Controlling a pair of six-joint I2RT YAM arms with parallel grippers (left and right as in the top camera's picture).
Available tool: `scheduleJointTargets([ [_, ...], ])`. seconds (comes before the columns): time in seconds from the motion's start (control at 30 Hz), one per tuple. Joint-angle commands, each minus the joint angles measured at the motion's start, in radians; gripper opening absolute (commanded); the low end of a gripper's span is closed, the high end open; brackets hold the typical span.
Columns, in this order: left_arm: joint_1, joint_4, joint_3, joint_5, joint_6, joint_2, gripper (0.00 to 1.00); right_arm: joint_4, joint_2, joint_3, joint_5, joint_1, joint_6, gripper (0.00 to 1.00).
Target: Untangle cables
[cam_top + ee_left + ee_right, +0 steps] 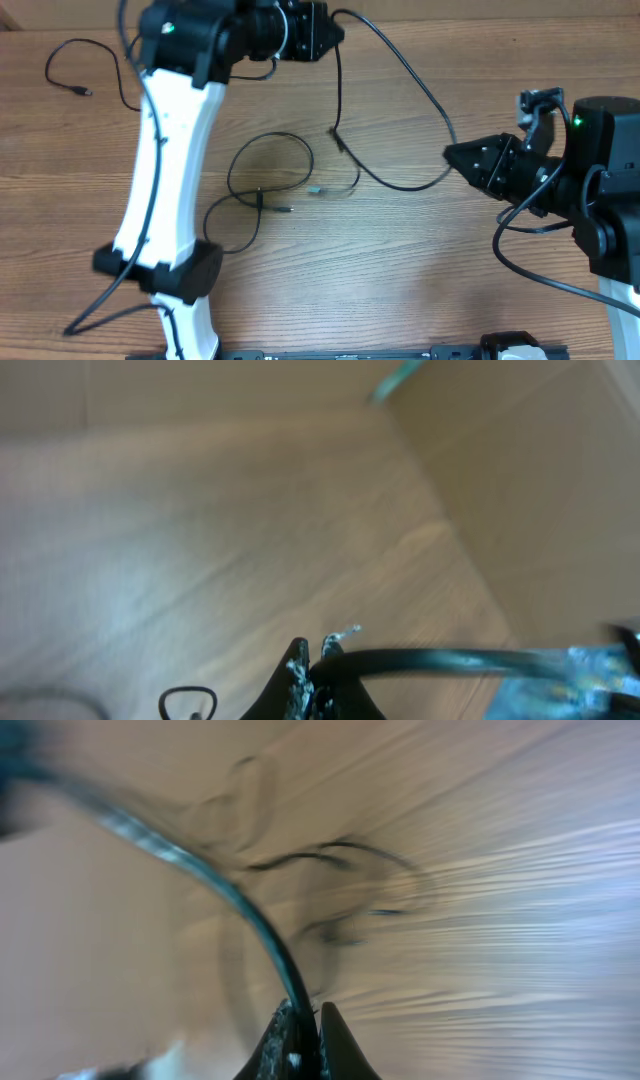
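Note:
My left gripper lifts toward the left in the overhead view next, and the arc's far end [342, 13] will slip out of its shut fingers, since my right gripper also holds the thin black cable [405, 70].
A thin black cable [405, 70] stretches in an arc between my two grippers. My left gripper [335, 35] at the table's far edge is shut on it; the cable [450, 658] leaves its jaws [312, 655] to the right. A short end with a plug tip [337, 135] hangs below it. My right gripper [450, 153] at mid right is shut on a cable [230, 895] that runs up and left from its jaws [305, 1012]. A loose looped cable [270, 170] with small plug tips lies at the table's centre and shows blurred in the right wrist view [340, 860].
Another thin cable [70, 65] with a plug end lies at the far left. The left arm's white link [165, 170] crosses the left side of the wooden table [420, 260]. Thicker arm cables [520, 255] trail by the right arm.

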Motion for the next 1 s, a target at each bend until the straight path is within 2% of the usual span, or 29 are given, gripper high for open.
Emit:
scheduleJointTargets([
  [0.0, 0.007, 0.066, 0.037, -0.059, -0.09, -0.132, 0.04, -0.039, 0.011, 0.004, 0.347, -0.003, -0.013, 0.04],
  [0.17, 0.006, 0.192, 0.037, -0.116, -0.119, -0.216, 0.04, -0.064, 0.032, 0.004, 0.477, -0.003, 0.032, 0.04],
  [0.33, 0.006, 0.23, 0.037, -0.133, -0.118, -0.256, 0.04, -0.06, 0.054, 0.004, 0.479, -0.003, 0.055, 0.04],
  [0.63, 0.006, 0.118, 0.035, -0.133, -0.113, -0.247, 0.04, -0.006, 0.066, 0.004, 0.287, -0.003, 0.08, 0.04],
  [0.83, -0.006, -0.023, 0.034, -0.132, -0.051, -0.23, 0.05, 0.057, 0.066, 0.004, 0.143, -0.003, 0.079, 0.04],
  [0.97, -0.016, -0.096, 0.034, -0.13, -0.05, -0.204, 0.13, 0.137, 0.066, 0.004, -0.012, -0.003, 0.076, 0.04],
])
